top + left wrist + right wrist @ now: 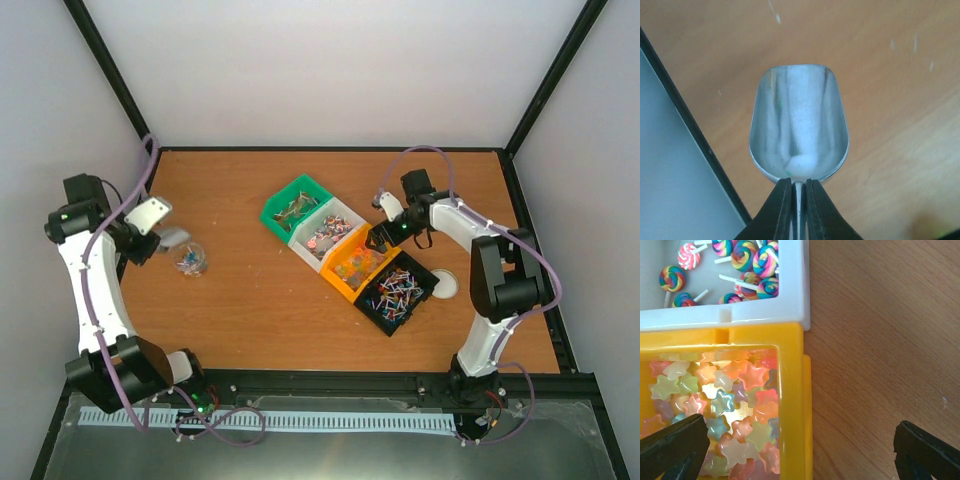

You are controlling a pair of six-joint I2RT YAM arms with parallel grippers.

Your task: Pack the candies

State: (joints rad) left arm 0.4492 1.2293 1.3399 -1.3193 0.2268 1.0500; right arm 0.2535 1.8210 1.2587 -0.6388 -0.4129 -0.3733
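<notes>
The left gripper needs to move across and down next to release the scoop [799, 120], as the bare tabletop beside the green bin is below the gripper, to its right in the top view.
The candies lie in four bins set in a diagonal row: brownish ones in the green bin [297, 205], pink-red ones in the white bin [326, 232], star-shaped ones [730, 405] in the yellow bin [790, 405] and stick-like ones in the black bin [400, 290]. Swirl lollipops [747, 257] fill the white bin [765, 310] in the right wrist view. My left gripper [799, 184] is shut on the handle of a metal scoop [799, 120], which is empty and hangs over bare table at the left. My right gripper [800, 450] is open, straddling the yellow bin's right wall.
A small clear container [190, 260] with a few coloured candies sits just right of the scoop [173, 238]. A round white lid lies on the table beside the black bin. A black frame rail [695, 135] runs along the table's left edge.
</notes>
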